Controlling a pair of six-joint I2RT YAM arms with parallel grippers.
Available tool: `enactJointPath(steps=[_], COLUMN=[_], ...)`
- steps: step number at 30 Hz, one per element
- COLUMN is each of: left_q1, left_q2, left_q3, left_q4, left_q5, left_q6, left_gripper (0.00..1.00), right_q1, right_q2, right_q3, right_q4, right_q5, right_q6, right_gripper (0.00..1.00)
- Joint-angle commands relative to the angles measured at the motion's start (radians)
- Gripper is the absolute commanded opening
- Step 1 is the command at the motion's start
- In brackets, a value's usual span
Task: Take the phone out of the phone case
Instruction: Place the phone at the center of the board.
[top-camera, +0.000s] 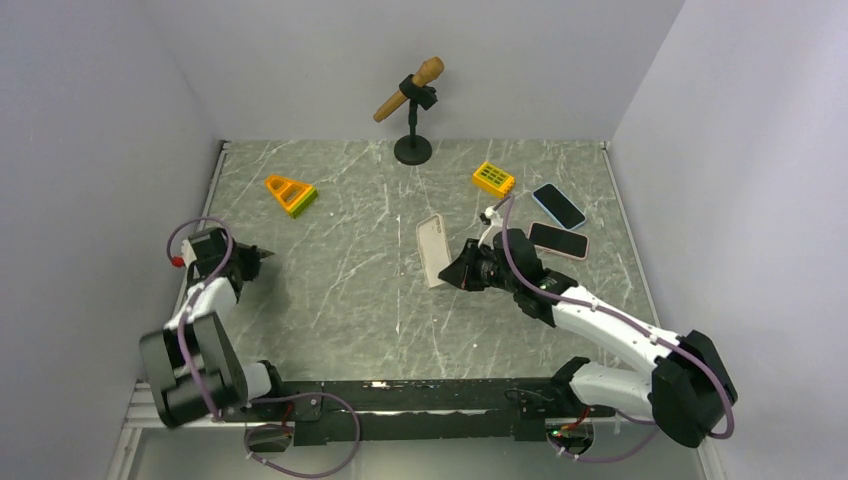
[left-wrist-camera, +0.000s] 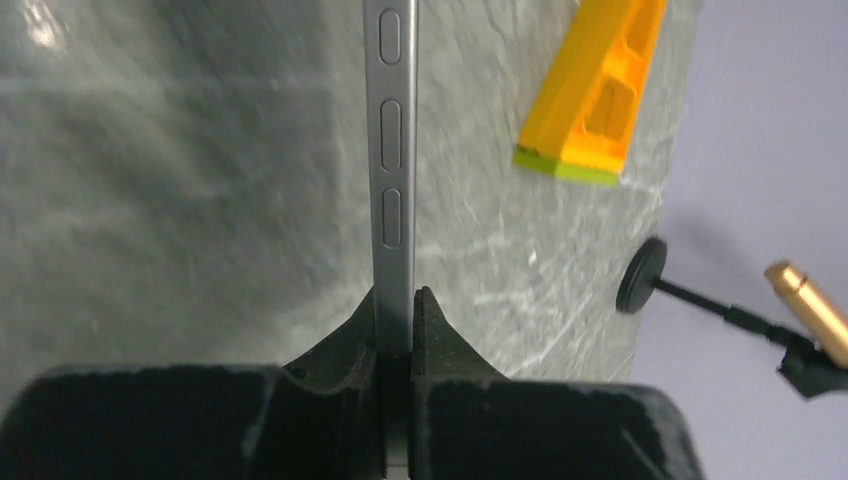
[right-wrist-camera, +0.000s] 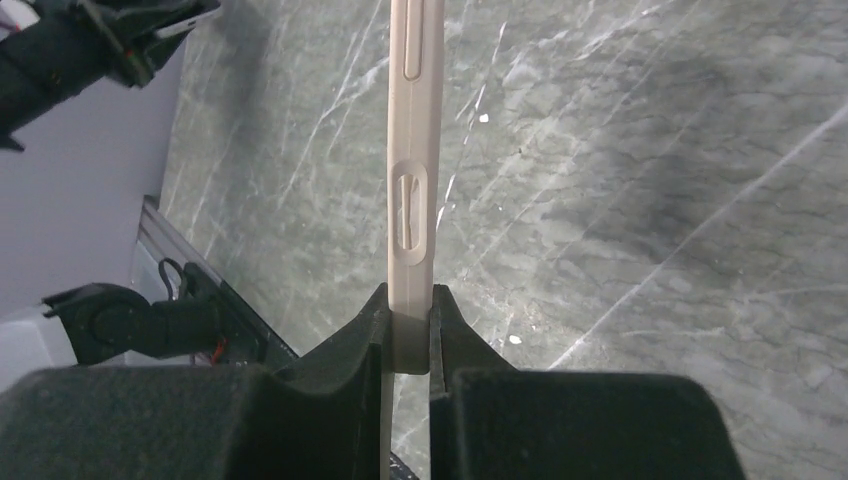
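Note:
Clear, bare tabletop is below my left gripper, so next I will lower it there and release the phone.
My left gripper (top-camera: 256, 263) (left-wrist-camera: 397, 302) is shut on the phone (left-wrist-camera: 391, 150), a slim grey slab seen edge-on with three side buttons, held above the table at the left. The phone is bare, out of its case. My right gripper (top-camera: 457, 272) (right-wrist-camera: 410, 297) is shut on the empty beige phone case (top-camera: 432, 250) (right-wrist-camera: 412, 150), held edge-on over the table's middle. The two grippers are far apart. In the right wrist view the left gripper with the phone (right-wrist-camera: 185, 18) shows at the top left.
An orange and green triangular toy (top-camera: 291, 194) (left-wrist-camera: 590, 90) lies at the back left. A yellow grid block (top-camera: 493, 178) and two other phones (top-camera: 558, 205) (top-camera: 558, 240) lie at the back right. A microphone on a stand (top-camera: 412, 100) (left-wrist-camera: 810, 310) stands at the back centre.

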Motion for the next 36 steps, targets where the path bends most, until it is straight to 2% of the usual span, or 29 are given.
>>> enactJointPath(steps=[1,3,6,11,14,16,18,20,22,25,31,33,36], left_q1=[0.104,0.156,0.171,0.140,0.128,0.108,0.082,0.053,0.030,0.005,0.004,-0.012,-0.051], left_q2=[0.184,0.275,0.359,0.464,0.542,0.584,0.606,0.607,0.578,0.509,0.384,0.332,0.234], left_q3=[0.052,0.053,0.049,0.105,0.130,0.162,0.208,0.242,0.249,0.242,0.306,0.317,0.289], left_q4=[0.334,0.421,0.569,0.597,0.650,0.623,0.576,0.493,0.365,0.159,-0.262,-0.301,-0.238], left_q5=[0.130,0.196,0.209,0.187,0.175,0.160,0.113,0.085,0.062,0.034,0.041,0.059,0.067], left_q6=[-0.053,-0.097,-0.142,-0.187,-0.228,-0.245,-0.242,-0.243,-0.271,-0.300,-0.262,-0.236,-0.191], left_gripper=[0.00,0.00,0.00,0.00,0.00,0.01,0.08,0.24,0.50,0.97,0.99,0.99,0.99], right_q1=[-0.004,-0.005,-0.006,-0.003,-0.001,0.002,0.008,0.015,0.019,0.020,0.024,0.024,0.023], right_q2=[0.069,0.100,0.130,0.143,0.114,0.078,0.036,0.002,-0.026,-0.059,-0.019,-0.001,0.035], right_q3=[0.091,0.104,0.100,0.047,0.011,-0.004,-0.005,0.010,0.021,0.009,-0.039,-0.061,-0.106], right_q4=[0.069,0.108,0.165,0.242,0.235,0.206,0.161,0.103,0.041,0.023,0.092,0.109,0.166], right_q5=[-0.100,-0.129,-0.155,-0.174,-0.167,-0.155,-0.143,-0.126,-0.103,-0.085,-0.117,-0.104,-0.107], right_q6=[-0.061,-0.055,-0.024,0.034,0.058,0.070,0.065,0.046,0.023,0.022,0.062,0.081,0.120], right_gripper=[0.00,0.00,0.00,0.00,0.00,0.00,0.00,0.00,0.00,0.00,0.00,0.00,0.00])
